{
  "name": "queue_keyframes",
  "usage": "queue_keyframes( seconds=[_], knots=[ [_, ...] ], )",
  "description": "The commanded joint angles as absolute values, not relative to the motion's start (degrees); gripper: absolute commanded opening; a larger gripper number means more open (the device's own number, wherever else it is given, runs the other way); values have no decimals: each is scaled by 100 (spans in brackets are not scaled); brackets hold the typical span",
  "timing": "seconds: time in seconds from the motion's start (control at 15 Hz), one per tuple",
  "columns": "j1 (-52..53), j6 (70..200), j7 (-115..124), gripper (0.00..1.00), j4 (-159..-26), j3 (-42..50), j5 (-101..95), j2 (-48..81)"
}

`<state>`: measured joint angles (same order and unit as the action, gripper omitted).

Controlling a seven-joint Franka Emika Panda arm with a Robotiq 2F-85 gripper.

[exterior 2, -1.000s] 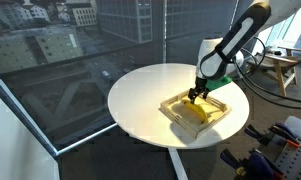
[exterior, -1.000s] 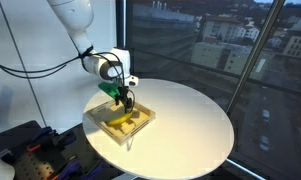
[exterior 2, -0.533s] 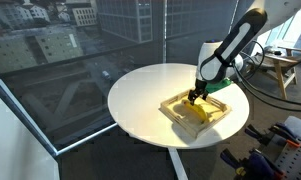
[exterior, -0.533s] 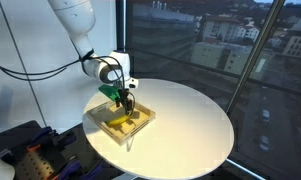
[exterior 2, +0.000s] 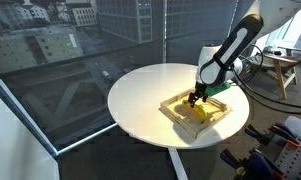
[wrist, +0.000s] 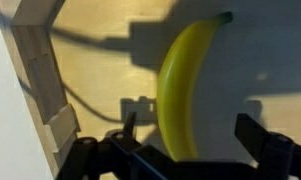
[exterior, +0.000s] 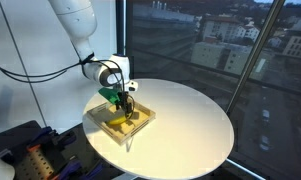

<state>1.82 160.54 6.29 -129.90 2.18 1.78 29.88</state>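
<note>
The banana [wrist: 185, 85] sits closer to the finger at the banana's lower end [wrist: 177, 137]. I should move my gripper down and slightly toward the tray's wooden side, then close on that end.
A yellow banana [wrist: 185, 85] lies in a shallow square wooden tray [exterior: 98, 112] on a round white table [exterior: 190, 125]. It also shows in both exterior views [exterior: 119, 123] [exterior 2: 196, 112]. My gripper [wrist: 190, 130] is open and hangs just above the banana, one finger on each side of it, with the banana between them. In both exterior views the gripper [exterior: 124, 105] [exterior 2: 193, 98] points down into the tray [exterior 2: 173, 103].
The tray's wooden wall [wrist: 40, 70] runs along the left of the wrist view, close to one finger. The tray sits near the table's edge [exterior 2: 140, 125]. Large windows stand behind the table. Equipment [exterior: 25, 145] stands beside the table.
The gripper has lowered slightly toward the banana in the tray. The banana and tray have not moved.
</note>
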Motion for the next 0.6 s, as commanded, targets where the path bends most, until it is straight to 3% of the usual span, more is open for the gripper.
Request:
queue_keyframes(
  seconds=[0.0, 0.53],
  knots=[
    [209, 16089, 650, 100, -12881, 277, 126, 3122],
    [222, 16077, 663, 100, -12782, 329, 117, 3327]
  ],
)
